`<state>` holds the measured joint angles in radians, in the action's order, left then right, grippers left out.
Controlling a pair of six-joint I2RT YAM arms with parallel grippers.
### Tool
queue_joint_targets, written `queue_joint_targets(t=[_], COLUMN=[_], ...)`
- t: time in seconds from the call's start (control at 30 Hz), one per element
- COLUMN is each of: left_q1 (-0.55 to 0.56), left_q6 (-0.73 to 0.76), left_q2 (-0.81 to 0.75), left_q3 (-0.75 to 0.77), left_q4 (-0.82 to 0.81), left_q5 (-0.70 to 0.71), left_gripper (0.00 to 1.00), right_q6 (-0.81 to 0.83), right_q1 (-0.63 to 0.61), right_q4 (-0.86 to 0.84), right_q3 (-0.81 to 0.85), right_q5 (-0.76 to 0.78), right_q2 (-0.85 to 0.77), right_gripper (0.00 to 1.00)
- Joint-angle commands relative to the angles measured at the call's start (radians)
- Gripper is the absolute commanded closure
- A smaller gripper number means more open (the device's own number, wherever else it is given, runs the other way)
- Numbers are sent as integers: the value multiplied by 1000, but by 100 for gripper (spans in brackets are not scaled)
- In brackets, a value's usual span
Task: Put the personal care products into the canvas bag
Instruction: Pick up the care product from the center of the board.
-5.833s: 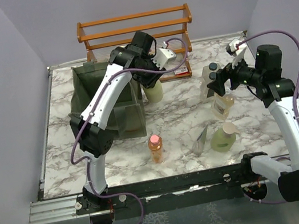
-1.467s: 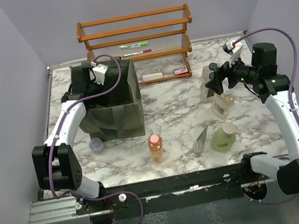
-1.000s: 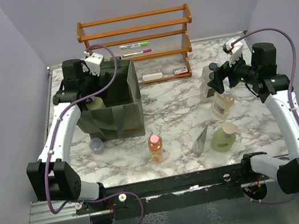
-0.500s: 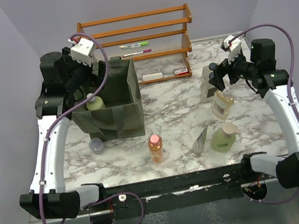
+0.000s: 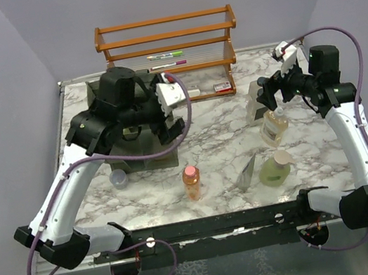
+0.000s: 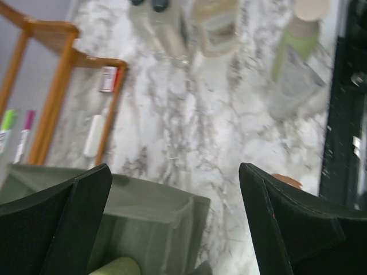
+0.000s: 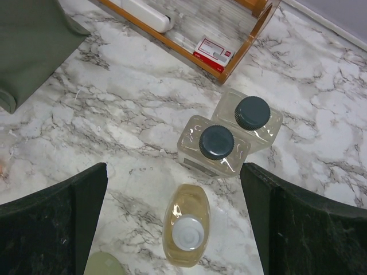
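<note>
My left gripper should next leave the bag's corner and lower back onto the pink cap below.
The olive canvas bag stands at the left, mostly covered by my left arm's wrist. My left gripper hangs open above the bag's corner, nothing between its fingers; a pale green bottle lies inside. My right gripper is open above the amber pump bottle, apart from it. Two clear bottles with black caps stand just beyond. An orange bottle with a pink cap, a grey pouch and a green pump bottle stand near the front.
A wooden slatted rack at the back holds marker pens, with small flat items on its lowest shelf. A lavender cup sits in front of the bag's left side. Purple walls close in both sides.
My left arm has risen from inside the bag to above the bag. It now hides the pale green bottle from above. The right arm has barely moved.
</note>
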<state>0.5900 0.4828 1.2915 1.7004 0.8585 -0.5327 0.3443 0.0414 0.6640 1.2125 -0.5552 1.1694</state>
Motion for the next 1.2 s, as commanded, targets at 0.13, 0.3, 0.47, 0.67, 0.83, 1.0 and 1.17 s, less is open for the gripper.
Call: queue_joint_targets(t=[0.13, 0.3, 0.47, 0.67, 0.83, 1.0, 1.17], left_q1=[162, 199, 214, 229, 245, 256, 263], left_q6=[201, 253, 256, 238, 232, 227, 223], left_q2=[32, 20, 23, 40, 50, 57, 66], left_q3=[-90, -221, -289, -324, -342, -373, -396], left_q4=[241, 269, 248, 225, 209, 198, 184], left_q5=[-66, -29, -39, -82, -82, -90, -89], left_gripper=[5, 4, 9, 27, 36, 39, 43], right_q6=[-33, -39, -46, -47, -47, -47, -48], right_q1=[6, 6, 6, 6, 6, 6, 6], right_q4=[24, 26, 28, 25, 22, 20, 19], right_q3=[-2, -8, -9, -22, -30, -41, -43], right_q5=[0, 4, -7, -9, -12, -15, -17], right_q2=[-25, -28, -19, -22, -25, -31, -31], right_gripper=[1, 1, 1, 1, 1, 1, 1])
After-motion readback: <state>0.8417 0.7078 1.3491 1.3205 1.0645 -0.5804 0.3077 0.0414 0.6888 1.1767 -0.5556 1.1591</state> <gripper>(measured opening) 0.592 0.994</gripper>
